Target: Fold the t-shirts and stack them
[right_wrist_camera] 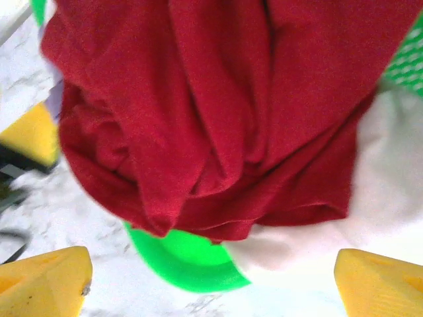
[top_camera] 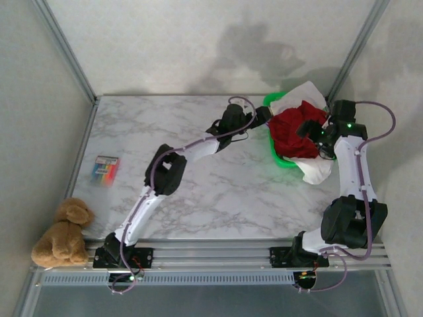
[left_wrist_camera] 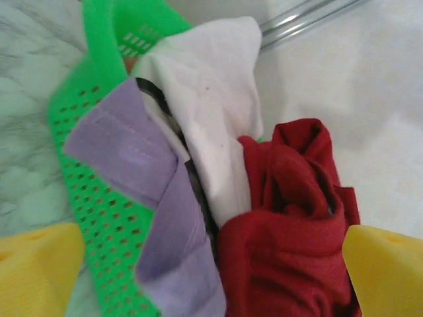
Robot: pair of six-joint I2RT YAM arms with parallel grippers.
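Note:
The red t-shirt's fold (top_camera: 301,115) (right_wrist_camera: 228,99) lies below and outward of my open fingers, so next my right gripper will move outward and down to close on it.
A crumpled deep red t-shirt (top_camera: 294,132) (left_wrist_camera: 291,231) (right_wrist_camera: 211,105) lies heaped in a green basket (top_camera: 272,100) at the table's back right. A white t-shirt (top_camera: 317,170) (left_wrist_camera: 211,92) (right_wrist_camera: 390,185) lies under it and spills over the basket's edge. My left gripper (top_camera: 262,117) (left_wrist_camera: 211,277) is open at the basket's left side, with the red shirt and a lavender cloth (left_wrist_camera: 139,165) between its yellow fingertips. My right gripper (top_camera: 310,129) (right_wrist_camera: 211,284) is open just above the red shirt's near edge, and nothing is pinched.
The green basket's perforated wall (left_wrist_camera: 92,191) and rim (right_wrist_camera: 192,257) lie close under both grippers. A tan teddy bear (top_camera: 63,232) sits at the near left corner. A small colourful packet (top_camera: 106,169) lies on the marble table (top_camera: 218,198) at the left. A metal frame post (top_camera: 353,49) stands behind the basket.

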